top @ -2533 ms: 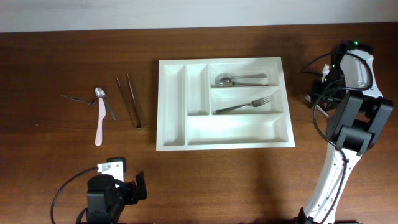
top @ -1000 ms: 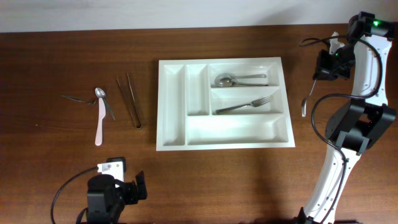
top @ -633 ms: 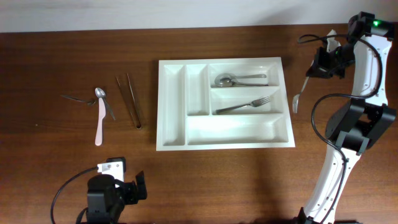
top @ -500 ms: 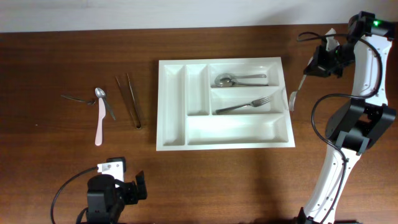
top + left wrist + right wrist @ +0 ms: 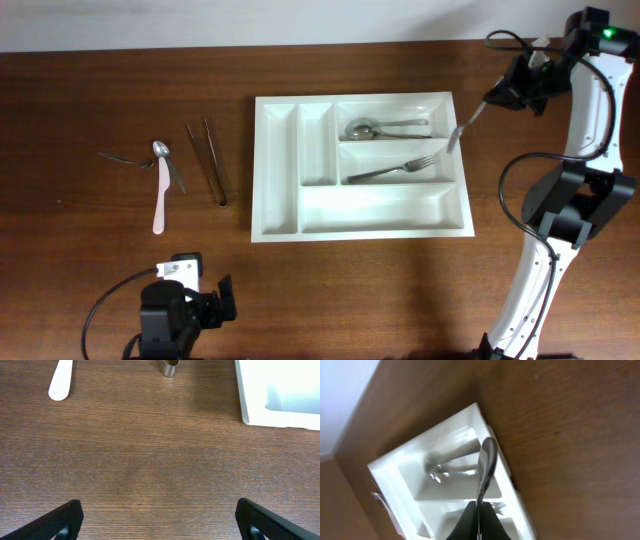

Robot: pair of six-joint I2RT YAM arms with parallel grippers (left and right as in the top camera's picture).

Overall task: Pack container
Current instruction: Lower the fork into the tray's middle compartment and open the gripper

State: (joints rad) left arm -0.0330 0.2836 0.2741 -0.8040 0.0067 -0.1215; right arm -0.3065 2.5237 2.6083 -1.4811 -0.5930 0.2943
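Observation:
My right gripper shifts left in the overhead view next and brings the silver utensil down into the fork's section [image 5: 394, 161] [image 5: 461, 513], since open space remains beside the fork.
The white container [image 5: 380, 208] lies mid-table with two spoons [image 5: 365, 128] in its top right compartment and a fork [image 5: 395, 168] in the one below. My right gripper [image 5: 492, 98] is shut on a silver utensil [image 5: 465, 124] that slants down-left over the container's right rim. In the right wrist view the utensil [image 5: 486, 467] runs up from the shut gripper [image 5: 478, 522], above the container [image 5: 400, 467] and its spoons [image 5: 450, 462]. At the near left edge, my left gripper [image 5: 160, 520] hangs open over bare wood, holding nothing.
Left of the container lie metal tongs [image 5: 208, 160], a pink knife [image 5: 160, 200], a small spoon [image 5: 162, 150] and a dark utensil [image 5: 125, 158]. The left wrist view shows the knife's end [image 5: 61, 382], the tongs' tip [image 5: 169, 367] and a container corner [image 5: 260, 400].
My right gripper has carried the utensil left, from beside the container's right wall to over its right rim, tilting it. The left arm has not moved.

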